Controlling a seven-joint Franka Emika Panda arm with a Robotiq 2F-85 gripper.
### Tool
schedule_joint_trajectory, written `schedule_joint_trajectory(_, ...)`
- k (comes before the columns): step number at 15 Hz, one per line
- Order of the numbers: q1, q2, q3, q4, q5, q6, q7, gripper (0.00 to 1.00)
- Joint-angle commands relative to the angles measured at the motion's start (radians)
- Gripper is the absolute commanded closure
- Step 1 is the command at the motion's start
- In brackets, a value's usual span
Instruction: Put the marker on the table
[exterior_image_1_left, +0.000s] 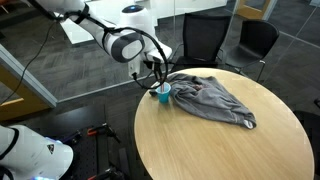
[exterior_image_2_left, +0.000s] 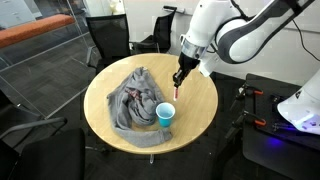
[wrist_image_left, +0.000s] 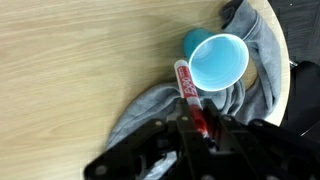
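The bare wood beside the grey cloth is clear, below and outward of my gripper, so I will move it outward and down to release the marker.
My gripper (wrist_image_left: 200, 128) is shut on the red marker (wrist_image_left: 186, 85), which sticks out from between the fingers. In the wrist view the marker's free end hangs next to the blue cup (wrist_image_left: 218, 62), over the bare wood of the table. In an exterior view the gripper (exterior_image_2_left: 179, 78) holds the marker (exterior_image_2_left: 176, 91) upright above the round light-wood table (exterior_image_2_left: 200, 95), beyond the cup (exterior_image_2_left: 165, 116). In an exterior view the gripper (exterior_image_1_left: 157, 73) is just above the cup (exterior_image_1_left: 164, 93) near the table's edge (exterior_image_1_left: 200, 140).
The grey cloth (exterior_image_2_left: 130, 100) lies crumpled on the table, beside the cup, and also shows in an exterior view (exterior_image_1_left: 215, 100). Black office chairs (exterior_image_1_left: 205, 35) stand around the table (exterior_image_2_left: 108, 38). A robot base with red parts (exterior_image_2_left: 265, 110) stands beside the table.
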Motion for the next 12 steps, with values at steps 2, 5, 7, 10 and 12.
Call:
schedule_joint_trajectory(2, -0.101, -0.044, 0.011, -0.019, 0.052, -0.05, 0.012, 0.95)
schedule_joint_trajectory(5, -0.179, -0.016, 0.04, 0.022, 0.191, -0.108, -0.096, 0.95)
schedule_joint_trajectory(7, -0.225, 0.005, 0.057, 0.058, 0.289, -0.164, -0.19, 0.95)
schedule_joint_trajectory(10, -0.281, 0.054, 0.057, 0.126, 0.393, -0.257, -0.294, 0.95)
schedule_joint_trajectory(12, -0.307, 0.102, 0.05, 0.178, 0.417, -0.312, -0.325, 0.95)
